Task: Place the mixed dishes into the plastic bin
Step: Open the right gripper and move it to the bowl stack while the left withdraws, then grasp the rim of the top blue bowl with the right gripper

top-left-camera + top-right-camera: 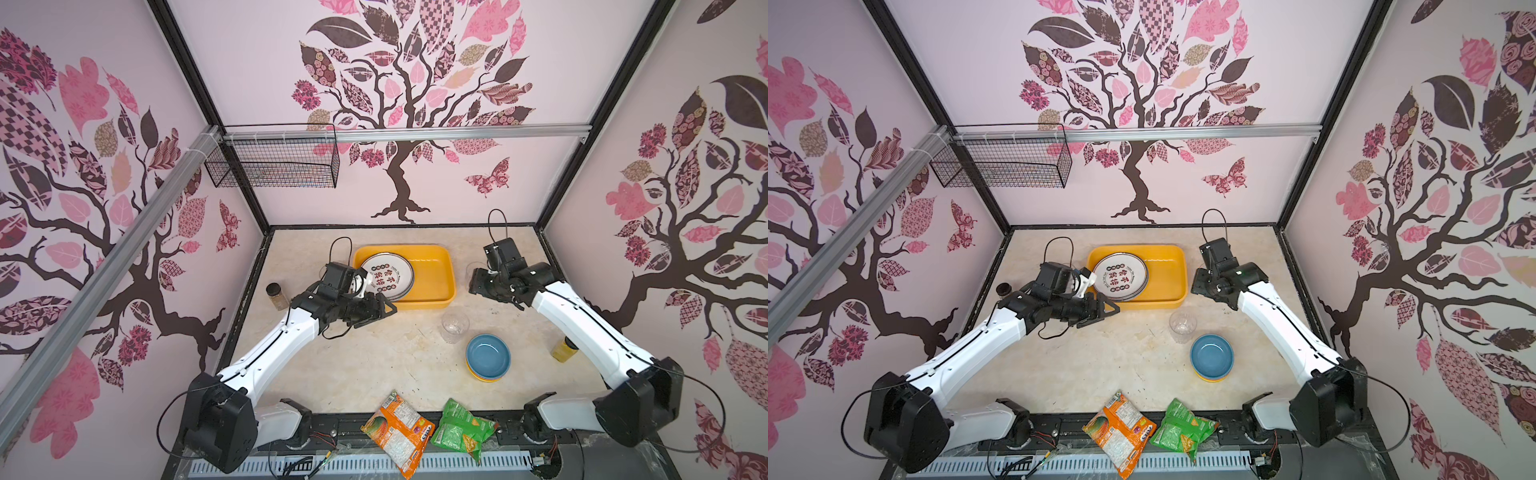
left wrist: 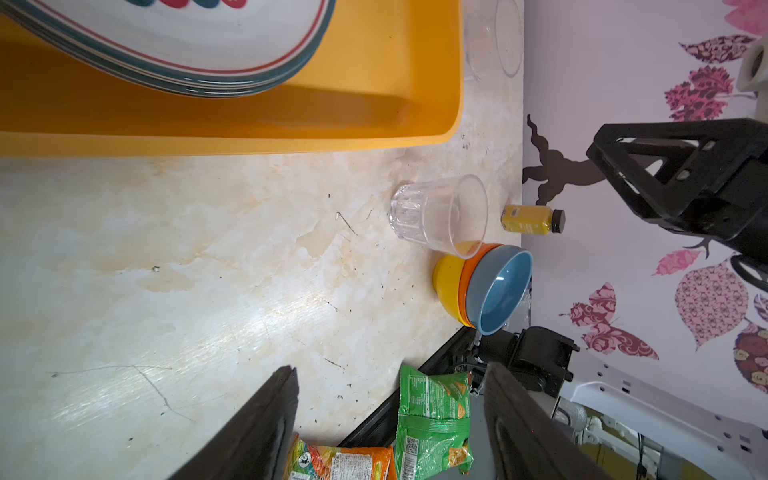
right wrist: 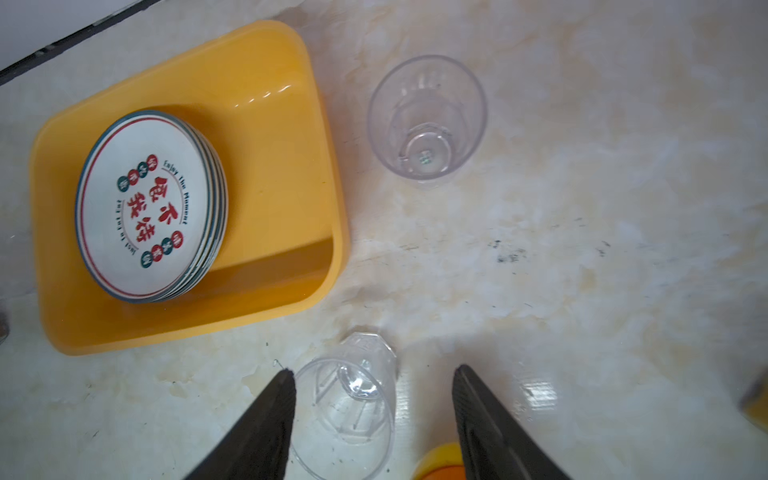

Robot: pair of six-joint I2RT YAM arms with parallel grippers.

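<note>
The topmost blue bowl is below and back of my right gripper, so my right gripper will move back and down onto the blue bowl's rim facing the yellow bottle.
The yellow plastic bin holds a stack of white plates with red characters, seen in both top views. One clear cup stands in front of the bin and another to the bin's right. Blue, orange and yellow bowls sit nested on the table. My left gripper is open and empty at the bin's front left corner. My right gripper hangs open right of the bin; the front cup shows below, between its fingers.
A dark-lidded spice jar stands left of my left arm. A yellow bottle stands by my right arm. Orange and green snack bags lie at the front edge. A wire basket hangs on the back wall.
</note>
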